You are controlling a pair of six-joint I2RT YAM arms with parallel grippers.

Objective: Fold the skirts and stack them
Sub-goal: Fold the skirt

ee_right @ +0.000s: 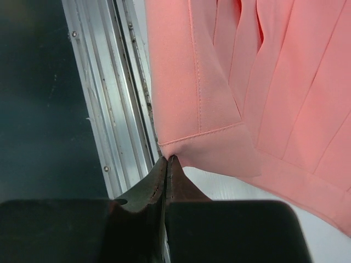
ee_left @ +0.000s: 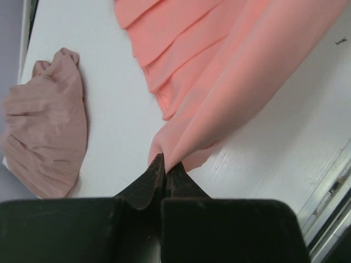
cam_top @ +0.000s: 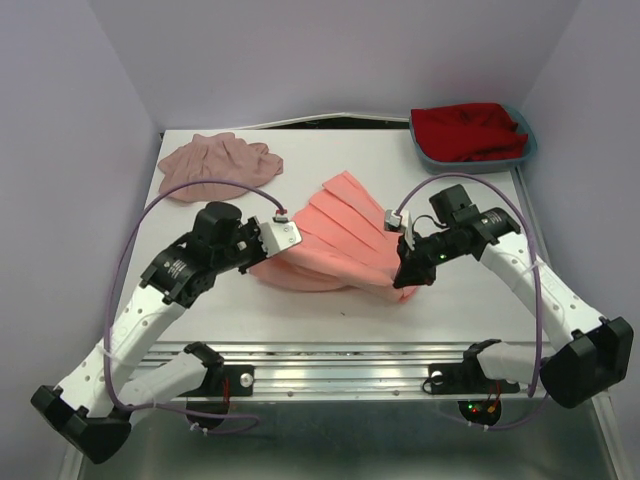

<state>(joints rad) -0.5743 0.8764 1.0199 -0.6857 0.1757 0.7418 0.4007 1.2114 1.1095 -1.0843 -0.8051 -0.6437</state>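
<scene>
The skirt's near edge is held up between my grippers, not yet laid down on the far part. My left gripper needs to carry the skirt's held edge outward and to the right in the top view next, over the skirt's far corner point(cam_top: 345, 182).
The salmon-coral pleated skirt point(cam_top: 340, 235) lies mid-table, partly lifted at both near corners. My left gripper point(cam_top: 262, 258) is shut on its left edge, the fabric bunched between the fingertips in the left wrist view point(ee_left: 164, 161). My right gripper point(cam_top: 403, 283) is shut on its right hemmed corner point(ee_right: 169, 159). The skirt hangs taut between them point(ee_left: 219, 82) point(ee_right: 263, 98). The dusty mauve-pink gathered skirt point(cam_top: 215, 163) lies crumpled at the back left, also in the left wrist view point(ee_left: 46, 126).
A blue-grey tray point(cam_top: 428, 155) holding red cloth point(cam_top: 470, 130) stands at the back right. The table's metal front rail point(cam_top: 340, 355) runs along the near edge, seen close in the right wrist view point(ee_right: 109, 109). Grey walls enclose the table.
</scene>
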